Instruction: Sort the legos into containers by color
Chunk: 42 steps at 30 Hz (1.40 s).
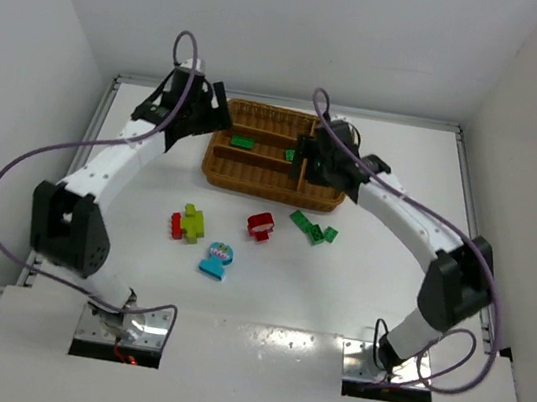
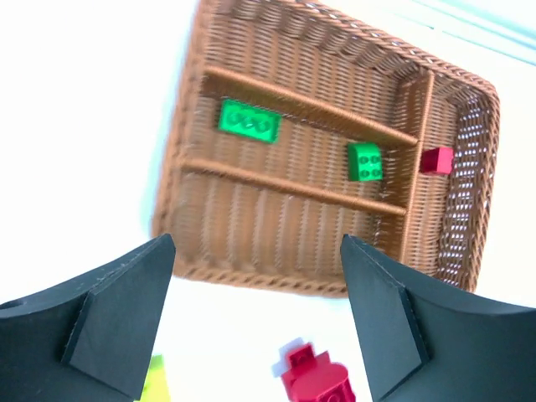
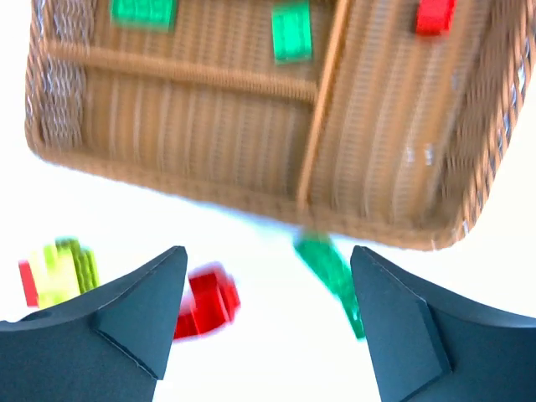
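I should draw back, turn and lower my right gripper to the light blue piece below and back from it, onto the piece's straight bar [image 1: 213, 270], clear of its round side.
The brown wicker tray [image 1: 268, 192] stands at the back middle. Its middle long slot holds two green bricks [image 2: 248, 121] [image 2: 366, 161], and the crosswise slot holds a small red brick [image 2: 436, 159]. On the table in front lie a red lego [image 1: 261, 225], green legos [image 1: 313, 228], a lime-yellow lego joined to a red piece [image 1: 188, 221] and a light blue piece with a round face [image 1: 216, 260]. My left gripper [image 1: 217, 117] is open and empty above the tray's left end. My right gripper [image 1: 307, 158] is open and empty over the tray's right part.
White walls close the table at the back and sides. The arm bases stand at the near edge. In the right wrist view the tray's front rim [image 3: 167, 180] lies ahead of the fingers, with the red lego [image 3: 205, 303] and green lego [image 3: 331, 276] below it.
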Motion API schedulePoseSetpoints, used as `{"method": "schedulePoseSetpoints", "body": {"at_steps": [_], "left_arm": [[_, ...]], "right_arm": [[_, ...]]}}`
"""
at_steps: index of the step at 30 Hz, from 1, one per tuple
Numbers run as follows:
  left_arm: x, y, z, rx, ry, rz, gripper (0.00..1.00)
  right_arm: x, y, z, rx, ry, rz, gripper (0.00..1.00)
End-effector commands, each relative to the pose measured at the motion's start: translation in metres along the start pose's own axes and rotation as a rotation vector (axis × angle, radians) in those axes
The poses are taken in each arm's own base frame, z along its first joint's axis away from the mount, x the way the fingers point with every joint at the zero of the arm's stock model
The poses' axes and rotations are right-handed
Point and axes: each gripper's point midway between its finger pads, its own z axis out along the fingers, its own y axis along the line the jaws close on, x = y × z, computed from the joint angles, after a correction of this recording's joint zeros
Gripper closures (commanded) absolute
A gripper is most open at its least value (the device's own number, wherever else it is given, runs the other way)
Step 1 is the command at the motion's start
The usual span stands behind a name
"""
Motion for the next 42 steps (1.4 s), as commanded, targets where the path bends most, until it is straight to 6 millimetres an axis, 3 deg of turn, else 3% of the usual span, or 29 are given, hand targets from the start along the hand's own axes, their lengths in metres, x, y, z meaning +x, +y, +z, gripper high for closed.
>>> {"method": "schedulePoseSetpoints", "body": {"at_steps": [1, 2, 3, 4, 5, 7, 9, 10, 12, 14, 15, 16, 17, 21, 27, 31, 33, 34, 36, 42], "left_arm": [[0.023, 0.041, -0.026, -0.161, 0.003, 0.013, 0.14], [0.026, 0.046, -0.032, -0.172, -0.004, 0.013, 0.14], [0.046, 0.058, -0.036, -0.195, 0.035, 0.019, 0.14], [0.051, 0.06, -0.042, -0.203, 0.029, 0.028, 0.14], [0.055, 0.056, -0.057, -0.185, 0.02, 0.022, 0.14], [0.087, 0.071, -0.066, -0.208, 0.077, 0.039, 0.14], [0.11, 0.088, -0.081, -0.252, 0.111, 0.011, 0.14], [0.116, 0.094, -0.086, -0.27, 0.116, -0.004, 0.14], [0.115, 0.105, -0.1, -0.311, 0.075, -0.05, 0.14], [0.111, 0.115, -0.11, -0.354, 0.042, -0.077, 0.14], [0.107, 0.125, -0.115, -0.389, 0.025, -0.101, 0.14], [0.091, 0.127, -0.124, -0.405, -0.031, -0.121, 0.14], [0.086, 0.131, -0.127, -0.422, -0.043, -0.127, 0.14], [0.069, 0.143, -0.138, -0.469, -0.071, -0.155, 0.14], [0.08, 0.155, -0.135, -0.485, -0.037, -0.187, 0.14], [0.081, 0.157, -0.133, -0.482, -0.032, -0.202, 0.14], [0.081, 0.159, -0.133, -0.481, -0.028, -0.199, 0.14], [0.081, 0.159, -0.133, -0.481, -0.028, -0.199, 0.14], [0.08, 0.163, -0.134, -0.489, -0.029, -0.197, 0.14], [0.085, 0.167, -0.128, -0.494, -0.005, -0.209, 0.14]], "right_arm": [[0.056, -0.03, -0.013, 0.085, 0.087, -0.031, 0.2], [0.066, -0.036, -0.018, 0.096, 0.107, -0.036, 0.2], [0.077, -0.034, -0.022, 0.08, 0.126, -0.047, 0.22], [0.09, -0.029, -0.03, 0.035, 0.15, -0.054, 0.22], [0.101, -0.011, -0.037, -0.021, 0.154, -0.101, 0.22], [0.122, 0.017, -0.051, -0.123, 0.172, -0.185, 0.22], [0.173, 0.072, -0.077, -0.26, 0.2, -0.393, 0.22], [0.166, 0.08, -0.079, -0.275, 0.178, -0.386, 0.2], [0.2, 0.119, -0.085, -0.373, 0.219, -0.487, 0.2], [0.214, 0.144, -0.087, -0.432, 0.227, -0.541, 0.2], [0.227, 0.147, -0.075, -0.421, 0.252, -0.57, 0.2], [0.232, 0.152, -0.071, -0.421, 0.262, -0.581, 0.2], [0.225, 0.162, -0.067, -0.422, 0.242, -0.585, 0.19], [0.222, 0.171, -0.044, -0.35, 0.258, -0.578, 0.17], [0.221, 0.183, -0.024, -0.305, 0.302, -0.569, 0.17], [0.238, 0.171, -0.027, -0.297, 0.341, -0.59, 0.18], [0.237, 0.166, -0.032, -0.3, 0.336, -0.588, 0.23], [0.241, 0.163, -0.039, -0.328, 0.346, -0.582, 0.31], [0.252, 0.154, -0.043, -0.359, 0.365, -0.592, 0.34], [0.276, 0.164, -0.049, -0.437, 0.39, -0.667, 0.4]]}}
